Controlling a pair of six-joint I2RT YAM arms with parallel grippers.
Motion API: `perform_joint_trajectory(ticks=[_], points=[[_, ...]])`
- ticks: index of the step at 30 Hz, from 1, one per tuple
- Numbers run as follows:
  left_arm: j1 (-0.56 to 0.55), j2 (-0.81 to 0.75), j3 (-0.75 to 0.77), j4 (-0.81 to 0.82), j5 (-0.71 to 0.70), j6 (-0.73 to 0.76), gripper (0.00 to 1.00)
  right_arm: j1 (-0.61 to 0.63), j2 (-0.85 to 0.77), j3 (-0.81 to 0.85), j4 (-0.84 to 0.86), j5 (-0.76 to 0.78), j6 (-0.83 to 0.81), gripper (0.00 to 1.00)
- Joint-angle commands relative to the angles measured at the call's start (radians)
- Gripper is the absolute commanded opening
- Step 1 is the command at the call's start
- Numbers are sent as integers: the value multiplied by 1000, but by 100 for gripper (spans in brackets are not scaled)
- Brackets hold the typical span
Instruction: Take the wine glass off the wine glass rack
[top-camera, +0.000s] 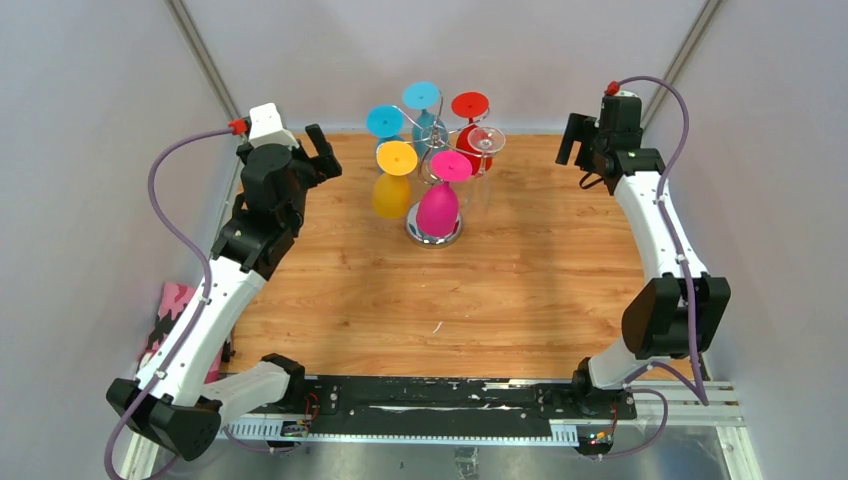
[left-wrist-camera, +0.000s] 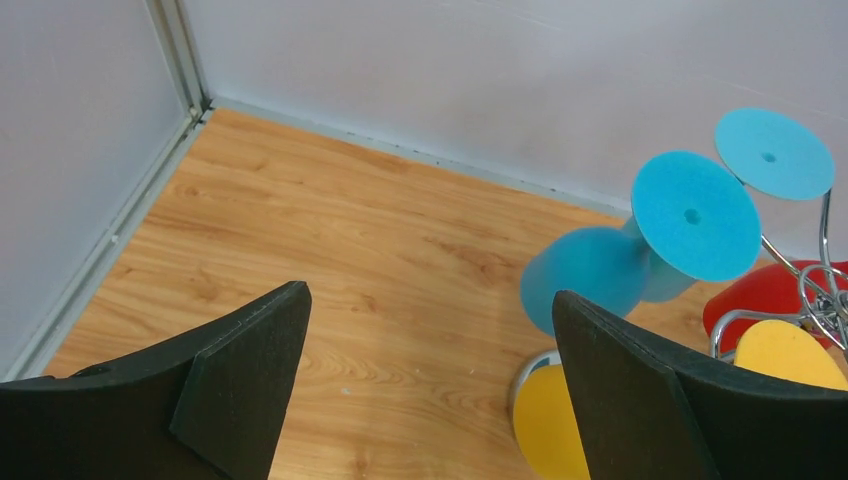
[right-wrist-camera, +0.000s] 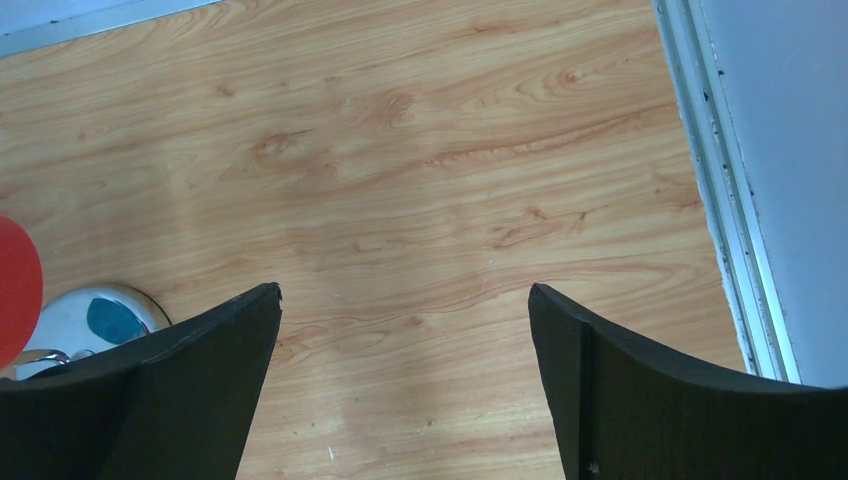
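Note:
The clear glass's upturned foot (top-camera: 496, 141) lies left of my right gripper in the top view, so that gripper turns toward the rack and moves onto it next.
The chrome wine glass rack (top-camera: 436, 232) stands at the back middle of the table on a round mirrored base. Several glasses hang upside down from its arms: yellow (top-camera: 392, 190), pink (top-camera: 439, 205), two blue (top-camera: 385, 122), red (top-camera: 470, 140) and a clear one (top-camera: 486, 140). My left gripper (top-camera: 322, 152) is open and empty, left of the yellow glass. In the left wrist view the blue glasses (left-wrist-camera: 640, 250), the yellow one (left-wrist-camera: 545, 425) and chrome wire (left-wrist-camera: 825, 290) show on the right. My right gripper (top-camera: 570, 140) is open and empty, right of the rack, whose base (right-wrist-camera: 90, 320) shows in its wrist view.
White walls enclose the table at the back and both sides, with metal rails at the corners (right-wrist-camera: 725, 200). A pink object (top-camera: 175, 300) lies off the table's left edge. A black rail (top-camera: 430, 400) runs along the near edge between the arm bases.

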Motion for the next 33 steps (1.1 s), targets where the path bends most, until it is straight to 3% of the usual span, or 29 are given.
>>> perform_joint_trajectory(ticks=[1, 6, 10, 12, 16, 19, 23, 28, 30, 31, 33], points=[[1, -5, -12, 8, -45, 16, 97, 10, -40, -13, 2, 44, -26, 100], [1, -1, -10, -9, -59, 17, 99, 8, -56, -58, 33, 51, -4, 100], [2, 10, 6, -47, -161, 2, 100, 0, -56, -62, 38, 3, 13, 100], [8, 25, 24, -72, -167, 7, 100, -22, -68, -81, 68, -106, 57, 100], [56, 40, 17, -78, -26, -30, 95, -142, -114, -204, 246, -422, 191, 99], [98, 17, -37, -26, 37, -69, 85, -195, -126, -270, 385, -637, 312, 95], [230, -30, -127, 102, 305, -155, 74, -197, -136, -320, 527, -786, 405, 90], [277, -50, -180, 206, 503, -198, 55, -197, -149, -325, 557, -831, 456, 84], [278, -50, -199, 239, 563, -217, 37, -197, -153, -334, 597, -869, 507, 81], [278, -51, -212, 258, 589, -231, 32, -194, -158, -341, 627, -890, 533, 80], [285, -54, -252, 341, 655, -263, 31, -190, -174, -350, 667, -919, 580, 79]])
